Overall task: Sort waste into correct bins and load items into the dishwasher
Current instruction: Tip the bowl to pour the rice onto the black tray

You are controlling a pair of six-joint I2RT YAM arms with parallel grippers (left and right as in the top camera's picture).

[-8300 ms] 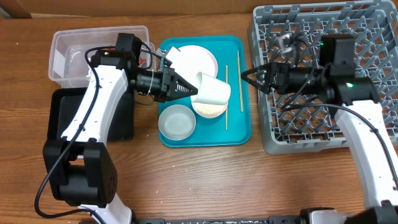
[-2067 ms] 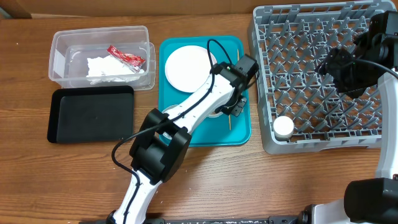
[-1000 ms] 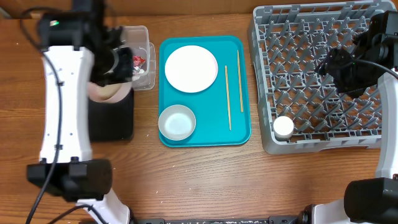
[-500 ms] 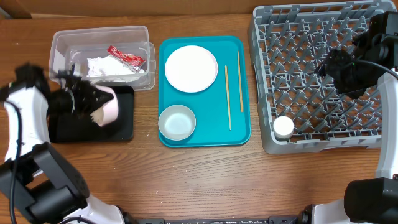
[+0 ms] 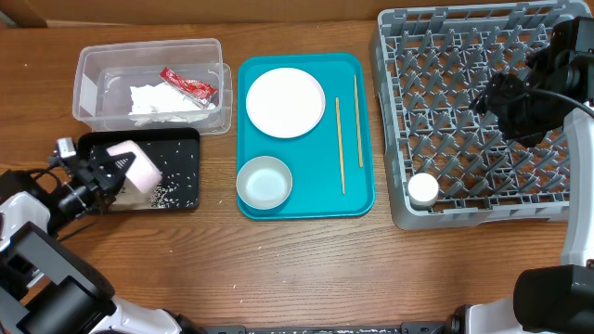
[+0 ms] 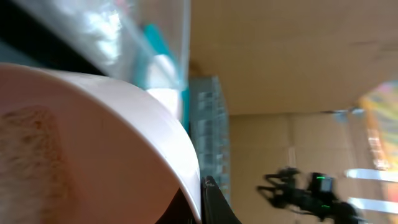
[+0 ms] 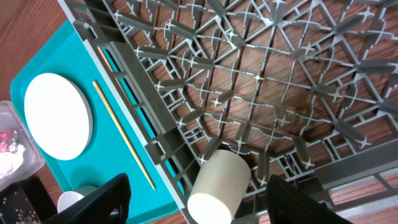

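Note:
The teal tray has room beside the grey-blue bowl. My left gripper should next rise, turn the pale bowl [image 5: 136, 172] upright, carry it across and lower it to let it go.
My left gripper [image 5: 109, 174] is shut on the rim of a pale bowl [image 5: 136, 172], tipped on its side over the black tray [image 5: 93, 141]. Rice grains [image 5: 172, 190] lie scattered on the tray. In the left wrist view the bowl [image 6: 93, 143] fills the lower left of the frame, with both fingers [image 6: 208, 199] against its rim. The clear tub [image 5: 93, 70] holds the red wrapper [image 5: 188, 85] and the white tissue [image 5: 158, 100]. My right gripper [image 5: 487, 102] is open above the grey dish rack [image 5: 483, 56]. The white cup [image 5: 424, 189] lies in the rack's front left corner.
The teal tray [image 5: 357, 199] holds the white plate [image 5: 285, 102], the grey-blue bowl [image 5: 264, 182] and two chopsticks [image 5: 339, 144]. The right wrist view shows the cup [image 7: 214, 186], the plate [image 7: 58, 115], a chopstick [image 7: 121, 130] and the rack lattice [image 7: 267, 74].
My left arm has swung down and left with the bowl, ending low over the black tray. Rice now lies scattered on the tray. The right arm has also moved.

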